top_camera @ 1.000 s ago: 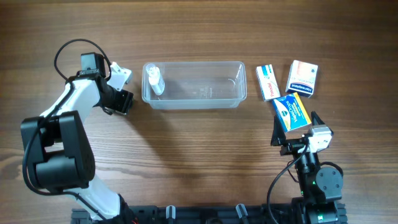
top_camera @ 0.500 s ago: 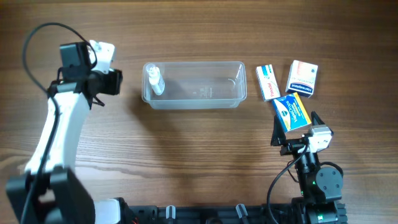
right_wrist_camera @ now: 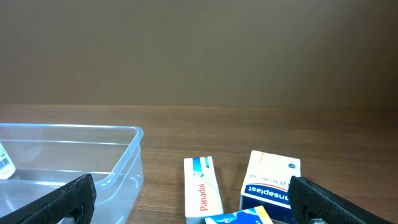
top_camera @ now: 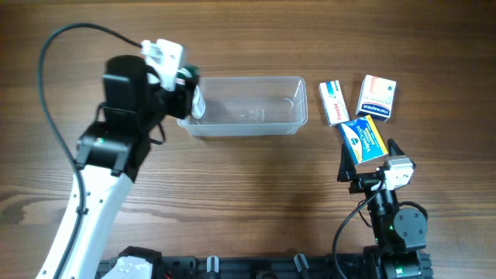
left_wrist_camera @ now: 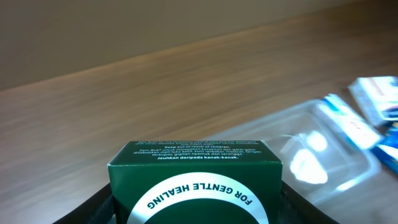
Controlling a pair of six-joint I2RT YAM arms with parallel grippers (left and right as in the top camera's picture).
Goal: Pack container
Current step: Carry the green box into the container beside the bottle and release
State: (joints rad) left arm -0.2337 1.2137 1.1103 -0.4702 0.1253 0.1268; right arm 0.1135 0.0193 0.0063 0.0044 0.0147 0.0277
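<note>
The green box goes down past the bottle (top_camera: 198, 107) next as my left gripper tilts downward, and is released beside it on the container's bottom, which is empty there.
The clear container (top_camera: 240, 79) lies at the table's upper middle, with a small white bottle (top_camera: 198, 107) in its left end. My left gripper (top_camera: 184, 84) hangs over that left end, partly hiding the bottle. It is shut on a dark green box (left_wrist_camera: 196, 177) printed "For gentle healing". In the left wrist view the container (left_wrist_camera: 351, 152) lies ahead to the right. My right gripper (top_camera: 370, 167) is open and empty at the lower right, just below a blue-and-yellow box (top_camera: 364, 139). The right wrist view shows the container's right end (right_wrist_camera: 74, 128).
A white Panadol box (top_camera: 333, 102) and a Hansaplast box (top_camera: 377, 97) lie right of the container, above the blue-and-yellow box. They also show in the right wrist view, Panadol (right_wrist_camera: 204, 190) left of Hansaplast (right_wrist_camera: 271, 183). The left arm's black cable loops over the table's left side.
My left arm has swung from the table's left side rightward to the container's left end. The right arm and the boxes have not moved.
</note>
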